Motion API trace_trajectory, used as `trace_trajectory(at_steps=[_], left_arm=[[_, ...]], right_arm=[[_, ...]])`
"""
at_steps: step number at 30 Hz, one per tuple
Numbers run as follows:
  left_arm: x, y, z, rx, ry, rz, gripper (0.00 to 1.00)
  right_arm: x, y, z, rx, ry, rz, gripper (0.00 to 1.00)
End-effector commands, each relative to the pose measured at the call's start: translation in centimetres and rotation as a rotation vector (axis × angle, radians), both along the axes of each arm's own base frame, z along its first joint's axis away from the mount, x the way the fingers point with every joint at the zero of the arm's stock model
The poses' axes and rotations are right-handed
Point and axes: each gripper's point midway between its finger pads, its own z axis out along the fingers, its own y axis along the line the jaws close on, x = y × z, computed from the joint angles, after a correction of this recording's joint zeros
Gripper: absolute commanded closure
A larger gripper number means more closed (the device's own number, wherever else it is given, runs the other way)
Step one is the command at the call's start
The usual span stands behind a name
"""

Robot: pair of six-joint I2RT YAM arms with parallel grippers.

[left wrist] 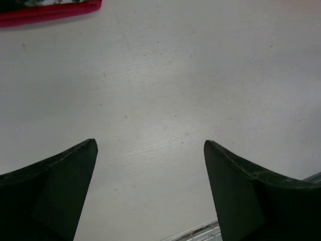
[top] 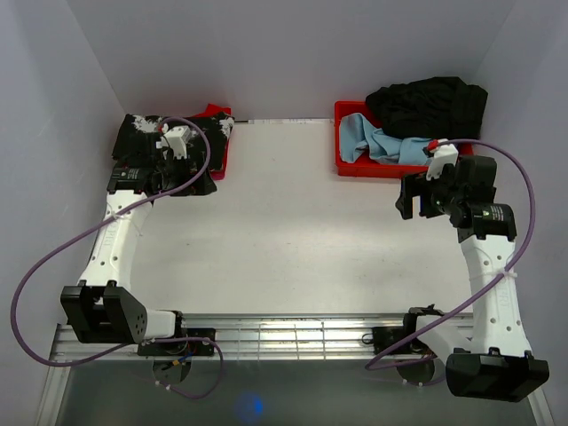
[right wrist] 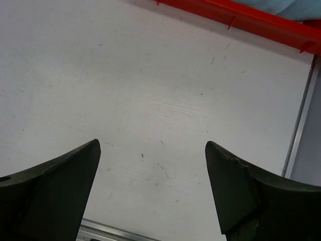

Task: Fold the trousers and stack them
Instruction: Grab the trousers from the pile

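The trousers lie outward of my right gripper, beyond the light blue cloth, so next it will move outward across that cloth and down onto the trousers' near middle.
The plain black trousers (top: 430,105) lie heaped at the back of a red bin (top: 348,164) at the table's back right, partly spilling over its far rim. My right gripper (top: 410,200) hovers open and empty over bare table just in front of that bin. The right wrist view shows its jaws (right wrist: 152,145) wide apart over the white table, with the bin's edge (right wrist: 251,20) beyond. My left gripper (top: 191,177) is at the back left, open and empty. Its jaws (left wrist: 150,145) stand wide apart over bare table. The trousers show in neither wrist view.
A light blue cloth (top: 377,142) lies in the right bin in front of the trousers. A red tray (top: 220,146) at the back left holds a black garment with white splotches (top: 142,142). A metal rail (top: 293,328) runs along the near edge. White walls enclose the table.
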Motion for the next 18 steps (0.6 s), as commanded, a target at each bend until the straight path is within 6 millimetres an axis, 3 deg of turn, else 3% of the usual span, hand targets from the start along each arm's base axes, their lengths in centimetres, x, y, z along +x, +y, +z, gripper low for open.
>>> trace_trajectory(at_steps=[1, 6, 8, 10, 13, 16, 18], left_arm=[[1.4, -0.3, 2.9, -0.020, -0.065, -0.002, 0.02], [3.0, 0.2, 4.5, -0.008, -0.121, 0.030, 0.02], [3.5, 0.7, 4.8, 0.003, -0.147, 0.071, 0.02], [3.7, 0.9, 5.0, 0.010, -0.160, 0.083, 0.02], [3.6, 1.0, 5.2, 0.015, -0.176, 0.083, 0.02], [3.3, 1.6, 4.5, 0.040, -0.169, 0.101, 0.02], [3.1, 1.9, 4.0, 0.056, -0.159, 0.108, 0.02]], right_arm=[[2.7, -0.2, 4.0, 0.012, -0.119, -0.032, 0.10], [8.7, -1.3, 7.6, -0.016, -0.274, -0.064, 0.10], [11.0, -1.5, 7.3, -0.022, -0.273, -0.073, 0.10], [13.2, -2.0, 8.7, -0.041, -0.324, -0.086, 0.10], [17.5, -2.6, 7.1, -0.055, -0.312, -0.101, 0.10], [20.4, -3.1, 7.1, -0.071, -0.343, -0.109, 0.10], [22.8, -3.8, 5.1, -0.095, -0.312, -0.136, 0.10]])
